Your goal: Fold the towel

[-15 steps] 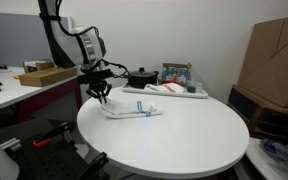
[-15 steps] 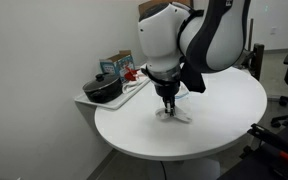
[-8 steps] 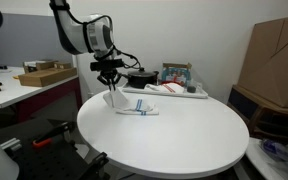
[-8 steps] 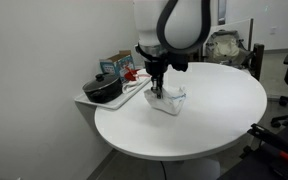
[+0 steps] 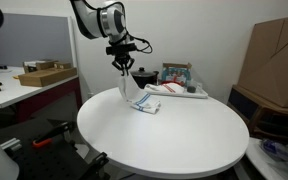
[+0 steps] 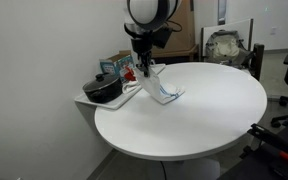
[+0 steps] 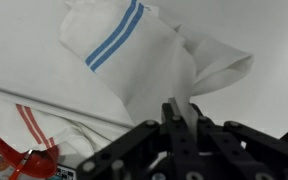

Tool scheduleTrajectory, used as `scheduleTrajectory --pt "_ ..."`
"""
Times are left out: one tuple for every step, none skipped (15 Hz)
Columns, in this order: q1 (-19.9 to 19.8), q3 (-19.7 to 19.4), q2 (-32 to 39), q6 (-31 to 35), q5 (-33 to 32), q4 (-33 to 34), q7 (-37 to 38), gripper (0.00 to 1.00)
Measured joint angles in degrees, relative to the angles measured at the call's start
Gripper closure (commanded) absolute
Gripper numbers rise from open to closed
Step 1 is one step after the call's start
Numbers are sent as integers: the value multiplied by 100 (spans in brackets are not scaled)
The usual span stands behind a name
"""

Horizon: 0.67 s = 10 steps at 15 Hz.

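My gripper moves down and across next, laying the held end over the towel's free part point(image 5: 149, 105) point(image 7: 119, 60), which still lies flat on the tabletop, then lets go.
A white towel with blue stripes point(image 5: 144, 102) lies on the round white table point(image 5: 174, 140). My gripper point(image 5: 124, 66) is shut on one end of the towel and holds it up, so the cloth hangs stretched from the jaws down to the table. In an exterior view the gripper point(image 6: 142, 70) is above the towel point(image 6: 162, 94), near the table's back edge. In the wrist view the towel point(image 7: 134, 55) spreads below, with its pinched edge between the jaws point(image 7: 182, 118).
A tray point(image 5: 189, 95) behind the table holds a black pot point(image 5: 141, 78), a box and a second white cloth with red stripes point(image 7: 29, 125). The pot also shows in an exterior view point(image 6: 104, 88). Cardboard boxes point(image 5: 279, 60) stand at the right.
My gripper has risen and moved toward the tray side with the towel's end in it. The towel has been lifted by that end and now hangs stretched.
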Motion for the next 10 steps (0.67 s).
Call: scheduleTrajectory --pt "0 2 42 -84 12 85 0 99" --pt "-4 11 98 -180 43 166 -5 99" --pt "-15 27 176 -290 101 251 -21 99" --pt "-32 45 277 -414 188 347 -58 99" --pt "-53 53 400 -531 281 455 -109 99" --pt "-82 55 540 -643 356 574 -133 99" --pt "-119 54 686 -743 420 698 -149 99" --pt "-167 49 848 -850 490 838 -163 99" --pt "-219 34 1017 -955 543 989 -166 99" --pt "-274 9 1183 -1062 598 1143 -166 99"
